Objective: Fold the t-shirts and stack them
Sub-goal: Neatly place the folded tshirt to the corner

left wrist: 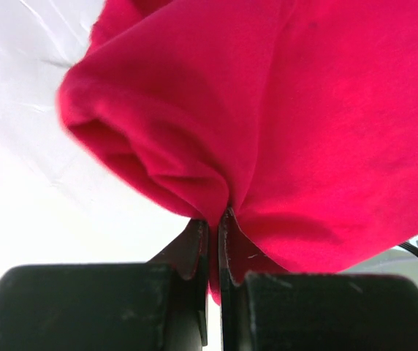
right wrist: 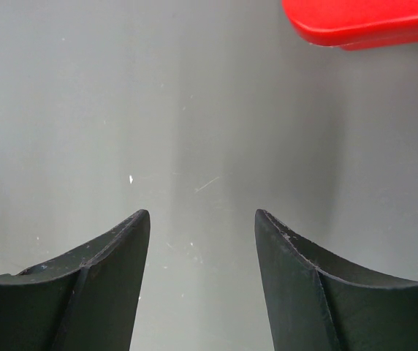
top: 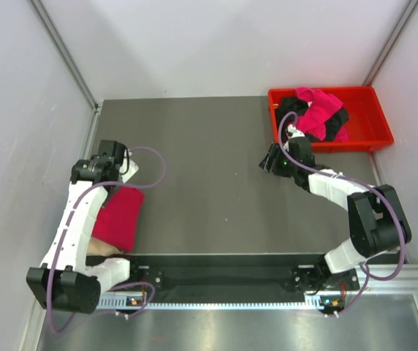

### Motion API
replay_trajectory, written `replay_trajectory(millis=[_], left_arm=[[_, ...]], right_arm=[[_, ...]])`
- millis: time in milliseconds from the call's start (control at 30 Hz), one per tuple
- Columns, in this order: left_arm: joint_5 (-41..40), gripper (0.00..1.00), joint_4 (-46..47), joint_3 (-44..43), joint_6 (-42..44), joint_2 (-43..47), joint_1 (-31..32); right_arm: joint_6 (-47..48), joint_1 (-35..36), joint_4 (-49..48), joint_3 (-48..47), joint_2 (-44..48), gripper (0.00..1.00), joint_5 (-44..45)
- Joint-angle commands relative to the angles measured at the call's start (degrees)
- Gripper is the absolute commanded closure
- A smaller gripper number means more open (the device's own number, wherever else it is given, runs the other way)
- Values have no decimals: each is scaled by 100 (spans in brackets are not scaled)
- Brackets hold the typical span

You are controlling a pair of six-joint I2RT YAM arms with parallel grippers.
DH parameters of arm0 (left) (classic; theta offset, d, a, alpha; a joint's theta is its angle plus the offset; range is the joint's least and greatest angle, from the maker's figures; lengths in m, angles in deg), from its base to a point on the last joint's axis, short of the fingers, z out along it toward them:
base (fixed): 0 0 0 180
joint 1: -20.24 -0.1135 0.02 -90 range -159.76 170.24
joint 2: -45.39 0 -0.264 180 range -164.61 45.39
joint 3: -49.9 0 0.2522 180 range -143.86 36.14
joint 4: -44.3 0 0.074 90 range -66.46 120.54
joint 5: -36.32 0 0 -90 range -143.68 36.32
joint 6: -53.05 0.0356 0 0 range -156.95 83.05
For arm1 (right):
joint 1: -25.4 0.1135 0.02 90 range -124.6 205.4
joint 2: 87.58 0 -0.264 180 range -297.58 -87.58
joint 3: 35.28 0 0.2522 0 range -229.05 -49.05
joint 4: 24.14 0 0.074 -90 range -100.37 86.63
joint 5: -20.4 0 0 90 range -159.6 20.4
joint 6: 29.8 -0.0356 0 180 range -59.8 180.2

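The robot should next lower its left gripper, easing it to the left in the top view, to lay the upper edge of the pink shirt flat over the tan-beige shirt (top: pixel 104 251).
A bright magenta-pink t-shirt (top: pixel 121 213) hangs folded at the left of the dark table, over a tan-beige shirt (top: pixel 104 251) that peeks out under it by the left arm. My left gripper (top: pixel 118 175) is shut on the pink shirt's upper edge; in the left wrist view the cloth (left wrist: pixel 282 110) bunches between the closed fingers of the gripper (left wrist: pixel 215 217). My right gripper (top: pixel 269 162) is open and empty over bare table, left of the tray; the right wrist view shows it (right wrist: pixel 202 216) with only table between the fingers. Another pink shirt (top: pixel 317 111) and a black shirt (top: pixel 335 124) lie crumpled in the tray.
A rigid red plastic tray (top: pixel 373 110) stands at the back right; its corner shows in the right wrist view (right wrist: pixel 362 18). Grey walls enclose the table on the left, back and right. The arm bases sit on a rail at the near edge.
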Motion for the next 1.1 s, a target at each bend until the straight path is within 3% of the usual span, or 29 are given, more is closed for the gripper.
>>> replay_trajectory(millis=[0,133,367,700,1000,1033,1067], left_arm=[[-428,100,681,443,374,-17,-480],[-402,100,1332,716,691,-219,-1131],[-288,100,2131,1217,946,-562,-1518],[-130,100,2809,1490,1543,-835,-2563],[187,99,3108,1604,1597,-1230,-2854],[152,86,3195,1657,1597,-1265,-2863],[21,65,3422,1701,1614,-1344,-2881]], right_arm=[[126,-102,-347,49,-12,40,-213],[117,-111,-382,58,-47,40,-284],[109,-137,-355,67,-39,40,-319],[109,-163,-268,-21,-39,40,-301],[135,-181,-136,-152,-100,40,-292],[135,-181,-118,-153,-118,40,-292],[135,-181,-118,-161,-118,40,-301]])
